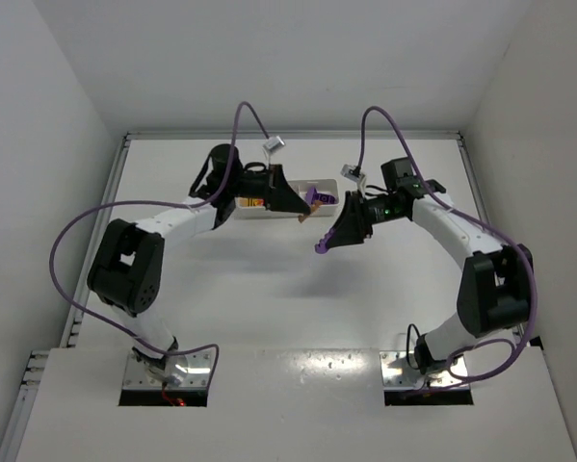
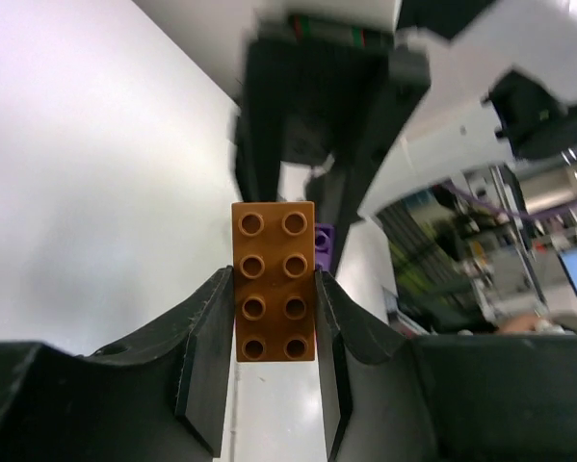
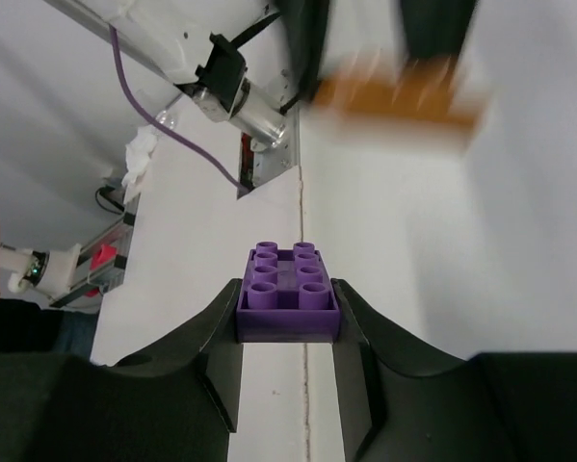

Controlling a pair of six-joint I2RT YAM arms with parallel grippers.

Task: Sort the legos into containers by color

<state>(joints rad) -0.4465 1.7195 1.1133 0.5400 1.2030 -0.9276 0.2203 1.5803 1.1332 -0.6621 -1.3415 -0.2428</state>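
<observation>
The left gripper should swing to the left in the top view, tip down and go lower to free the orange brick.
My left gripper (image 1: 301, 214) is shut on an orange brick (image 2: 274, 281), held in the air in front of the white tray (image 1: 328, 184); its fingers (image 2: 207, 332) press the brick's two long sides. My right gripper (image 1: 324, 245) is shut on a purple brick (image 3: 287, 294), studs up, held above the table just right of the left gripper. The orange brick shows blurred in the right wrist view (image 3: 399, 91). The purple brick shows behind the orange one in the left wrist view (image 2: 324, 243). A purple piece (image 1: 314, 197) lies in the tray's right end, and orange and yellow pieces (image 1: 252, 203) in its left end.
The tray stands at the back middle of the white table (image 1: 269, 308), partly hidden by the left arm. White walls close in the table on the left, back and right. Purple cables (image 1: 245, 120) arch over both arms.
</observation>
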